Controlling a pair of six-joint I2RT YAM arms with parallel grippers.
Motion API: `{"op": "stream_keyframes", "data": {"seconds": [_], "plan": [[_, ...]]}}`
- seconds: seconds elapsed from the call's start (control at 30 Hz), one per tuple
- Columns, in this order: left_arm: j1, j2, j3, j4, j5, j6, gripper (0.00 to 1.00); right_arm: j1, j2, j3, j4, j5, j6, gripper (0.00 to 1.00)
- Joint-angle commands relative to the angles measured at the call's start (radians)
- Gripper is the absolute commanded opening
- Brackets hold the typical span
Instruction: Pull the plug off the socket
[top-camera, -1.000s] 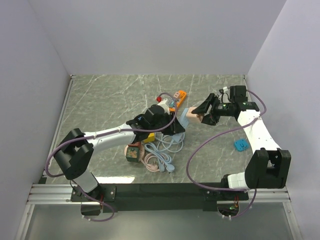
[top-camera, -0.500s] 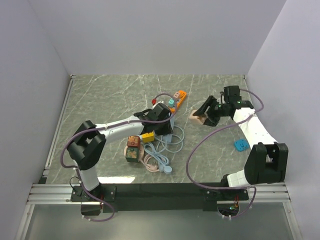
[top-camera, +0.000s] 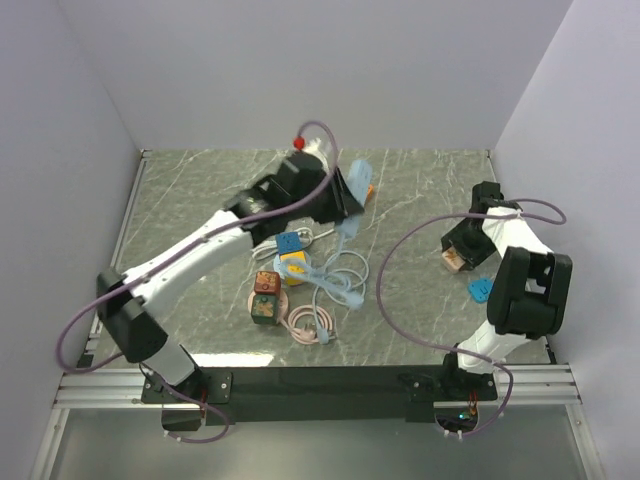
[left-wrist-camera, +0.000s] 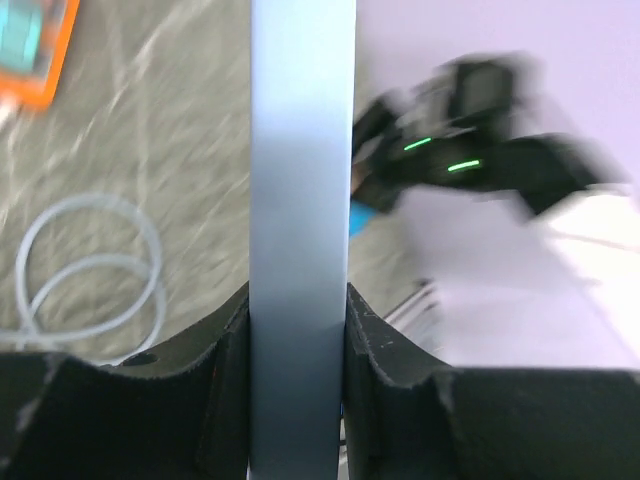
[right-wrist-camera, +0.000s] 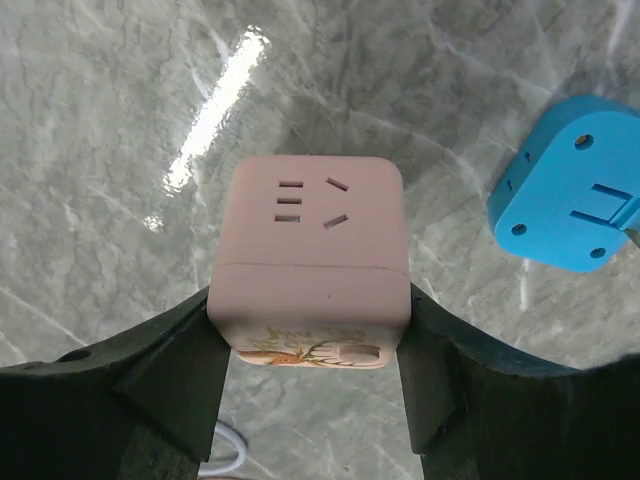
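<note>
The left gripper carries the light-blue power strip to the left in the top view next and lowers it onto bare tabletop by the side rail (top-camera: 157, 242), since blocks crowd the middle of the table.
The light blue power strip is raised above the table's back middle, and my left gripper (top-camera: 343, 197) is shut on it. In the left wrist view the light blue power strip fills the gap between the jaws of the left gripper (left-wrist-camera: 298, 330). Its pale blue cable (top-camera: 335, 275) hangs down to a coil on the table. The pink socket cube (top-camera: 455, 258) is far right, apart from the light blue power strip. My right gripper (right-wrist-camera: 310, 305) is shut on the socket (right-wrist-camera: 308, 240), whose face slots are empty.
A blue plastic piece (top-camera: 482, 288) (right-wrist-camera: 565, 195) lies just beside the socket. An orange power strip (top-camera: 365, 189) sits behind the light blue power strip. A yellow block (top-camera: 292, 265), a blue tile (top-camera: 290, 243), two brown cubes (top-camera: 265, 295) and a pink cable coil (top-camera: 305, 322) lie mid-table.
The light blue power strip and the socket were together at the table's middle; now they are apart. My left arm lifted the light blue power strip up and back, and my right arm carried the socket to the right.
</note>
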Motion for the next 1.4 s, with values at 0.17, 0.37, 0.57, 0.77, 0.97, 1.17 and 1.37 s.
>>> {"op": "stream_keyframes", "data": {"seconds": [0.17, 0.37, 0.57, 0.77, 0.97, 1.17, 1.37], "plan": [[0.149, -0.206, 0.22, -0.118, -0.074, 0.111, 0.0, -0.002, 0.08, 0.062, -0.023, 0.141, 0.051, 0.0], [0.389, -0.29, 0.191, -0.329, -0.395, 0.23, 0.0, -0.002, 0.064, 0.045, -0.015, 0.156, 0.041, 0.0], [0.615, -0.358, -0.036, -0.287, -0.455, 0.306, 0.0, -0.002, 0.083, 0.045, -0.017, 0.147, 0.04, 0.01], [0.787, -0.32, -0.268, -0.212, -0.406, 0.36, 0.0, -0.002, 0.118, 0.083, -0.056, 0.19, 0.057, 0.07], [0.916, -0.242, -0.391, -0.119, -0.435, 0.397, 0.0, -0.002, 0.121, 0.092, -0.069, 0.208, 0.061, 0.1], [1.017, -0.107, -0.34, -0.105, -0.478, 0.412, 0.0, -0.004, 0.143, 0.094, -0.073, 0.222, 0.064, 0.1], [1.028, 0.068, -0.271, -0.134, -0.533, 0.397, 0.01, -0.013, 0.152, 0.105, -0.096, 0.245, 0.083, 0.16]]}}
